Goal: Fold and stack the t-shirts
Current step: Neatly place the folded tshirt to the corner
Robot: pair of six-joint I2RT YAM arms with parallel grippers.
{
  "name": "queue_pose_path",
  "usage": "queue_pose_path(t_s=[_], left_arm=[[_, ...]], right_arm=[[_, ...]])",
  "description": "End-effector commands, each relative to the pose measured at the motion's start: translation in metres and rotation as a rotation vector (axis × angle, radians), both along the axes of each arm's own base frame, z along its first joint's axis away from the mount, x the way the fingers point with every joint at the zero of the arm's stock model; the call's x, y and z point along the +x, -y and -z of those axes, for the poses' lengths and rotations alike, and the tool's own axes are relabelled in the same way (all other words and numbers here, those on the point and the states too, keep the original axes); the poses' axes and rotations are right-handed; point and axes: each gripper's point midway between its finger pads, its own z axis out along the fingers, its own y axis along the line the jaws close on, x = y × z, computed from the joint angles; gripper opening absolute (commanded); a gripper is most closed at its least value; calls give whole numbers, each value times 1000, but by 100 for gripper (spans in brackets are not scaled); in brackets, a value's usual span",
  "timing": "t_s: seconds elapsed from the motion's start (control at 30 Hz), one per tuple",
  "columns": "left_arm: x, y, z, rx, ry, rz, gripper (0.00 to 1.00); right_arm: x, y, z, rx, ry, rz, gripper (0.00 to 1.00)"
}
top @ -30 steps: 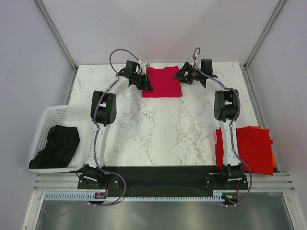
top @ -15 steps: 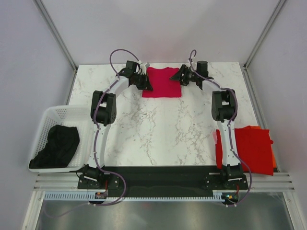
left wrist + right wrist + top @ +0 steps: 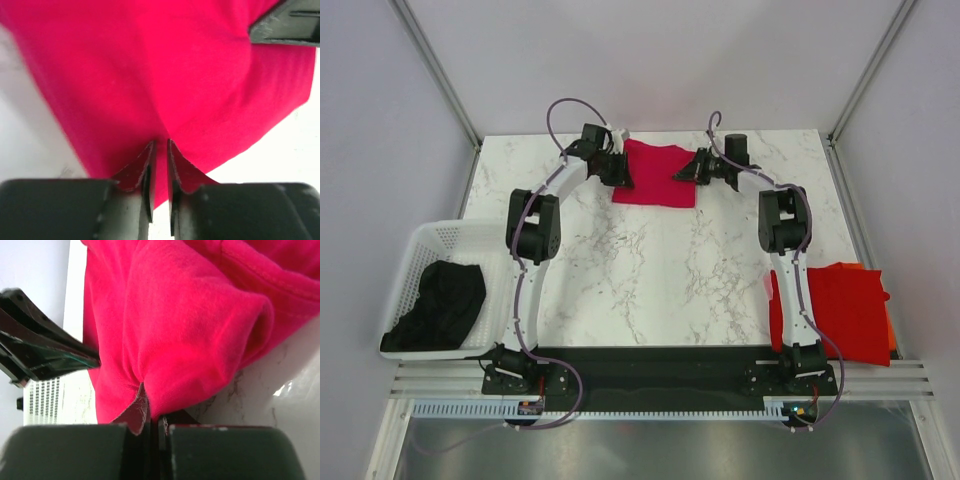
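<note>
My right gripper will move back and toward the right in the top view, over the bright red t-shirt (image 3: 850, 308), and release the pink one there since it's folded.
A crimson-pink t-shirt (image 3: 655, 176) lies folded at the far middle of the marble table (image 3: 650, 270). My left gripper (image 3: 619, 170) is at its left edge. In the left wrist view its jaws (image 3: 160, 144) stand a narrow slit apart, with pink cloth (image 3: 165, 75) creased just beyond the tips. My right gripper (image 3: 686, 172) is at the shirt's right edge. In the right wrist view it (image 3: 150, 392) is shut on a bunched fold of the pink cloth (image 3: 180, 330). A bright red t-shirt (image 3: 850, 308) lies over an orange one (image 3: 891, 335) at the near right.
A white basket (image 3: 425, 240) holding dark cloth (image 3: 442, 305) sits off the table's left side. Grey walls and metal posts close in the back and sides. The black rail with both arm bases (image 3: 660, 372) runs along the near edge.
My right gripper moved left onto the shirt's right edge and shut on it, dragging that edge inward. My left gripper's jaws parted slightly.
</note>
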Motion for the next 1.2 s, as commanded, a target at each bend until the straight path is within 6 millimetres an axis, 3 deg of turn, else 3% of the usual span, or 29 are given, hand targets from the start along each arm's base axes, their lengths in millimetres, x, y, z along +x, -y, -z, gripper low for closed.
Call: queue_pose_path(t_s=[0.0, 0.07, 0.1, 0.17, 0.2, 0.23, 0.3, 0.33, 0.4, 0.43, 0.5, 0.53, 0.6, 0.63, 0.7, 0.87, 0.93, 0.97, 1.17], left_arm=[[11, -40, -64, 140, 145, -95, 27], [10, -53, -80, 182, 187, -106, 34], [11, -62, -97, 185, 220, -117, 35], [11, -71, -111, 198, 254, -109, 35], [10, -75, -113, 197, 257, -109, 35], [11, -84, -123, 200, 278, -111, 35], [10, -95, -128, 207, 286, -118, 35], [9, -98, -132, 209, 292, -123, 35], [6, -104, -132, 212, 286, -130, 35], [4, -106, -132, 212, 284, -127, 35], [-3, -108, -132, 213, 276, -124, 35], [-5, -109, -132, 211, 274, -122, 34], [-13, -109, -135, 207, 270, -116, 34], [-17, -108, -136, 198, 263, -116, 34], [-25, -106, -142, 176, 258, -120, 34], [-46, -102, -144, 131, 228, -125, 33], [-50, -101, -157, 114, 258, -125, 32], [-56, -101, -150, 114, 243, -120, 32], [-67, -100, -159, 80, 263, -135, 32]], right_arm=[[-22, 21, 3, -28, -31, -61, 0], [-33, 31, -10, -52, -33, -89, 0], [-40, 39, -11, -64, -43, -101, 0], [-68, 45, -23, -99, -104, -148, 0], [-77, 51, -21, -152, -48, -209, 0], [-101, 55, -26, -174, -118, -242, 0], [-129, 66, -17, -229, -136, -287, 0], [-139, 69, -34, -244, -124, -289, 0], [-164, 77, -31, -276, -149, -308, 0], [-174, 82, -46, -311, -135, -307, 0], [-199, 87, -46, -340, -166, -320, 0], [-206, 92, -62, -378, -125, -317, 0], [-228, 99, -65, -420, -139, -318, 0], [-240, 103, -83, -445, -108, -325, 0], [-268, 113, -98, -499, -105, -325, 0], [-328, 135, -111, -577, -140, -344, 0], [-343, 139, -122, -596, -117, -339, 0], [-342, 145, -128, -638, -86, -326, 0], [-347, 167, -158, -743, -17, -272, 0]])
